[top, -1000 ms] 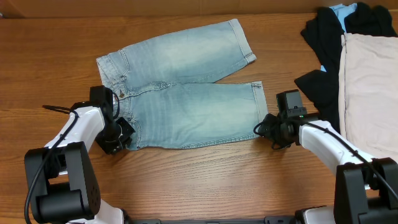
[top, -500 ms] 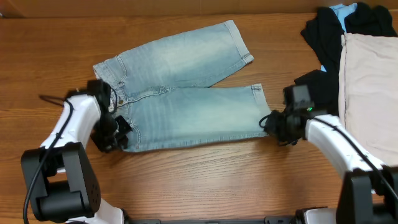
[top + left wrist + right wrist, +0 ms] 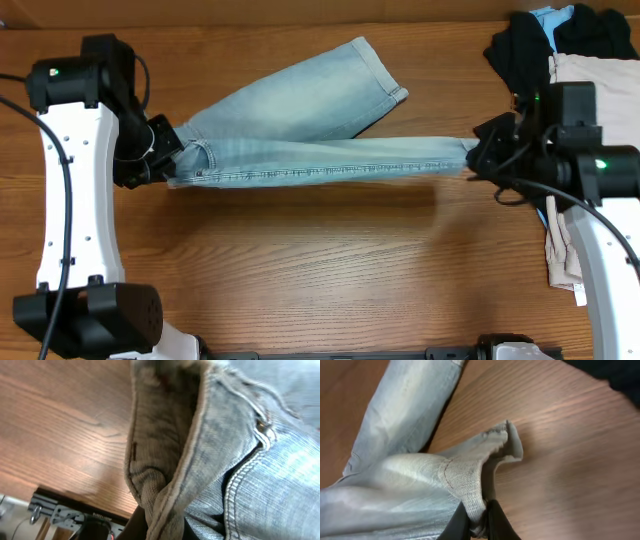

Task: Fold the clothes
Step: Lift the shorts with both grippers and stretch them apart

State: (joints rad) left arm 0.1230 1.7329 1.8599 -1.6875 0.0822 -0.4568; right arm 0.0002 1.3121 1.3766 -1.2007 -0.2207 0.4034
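The far leg lies angled outward on the wood, so my right gripper will next carry the near hem outward and down toward that leg's hem [image 3: 382, 69].
The light-blue denim shorts [image 3: 300, 110] are lifted off the table along their near edge and stretched between both grippers, while the far leg still lies on the wood. My left gripper [image 3: 160, 160] is shut on the waistband [image 3: 165, 485]. My right gripper [image 3: 480, 155] is shut on the hem of the near leg [image 3: 480, 480]. In the right wrist view the black fingers [image 3: 477, 520] pinch the folded hem. In the left wrist view the fingers [image 3: 160, 530] are mostly hidden by denim.
A black garment [image 3: 525, 60] and a beige garment [image 3: 595, 140] lie piled at the right end of the wooden table [image 3: 320, 270], close behind my right arm. A strip of light-blue cloth [image 3: 550, 15] shows at the top right.
Both grippers have risen and moved away from the front edge, lifting the near edge of the shorts taut between them. The near leg now hangs above the table.
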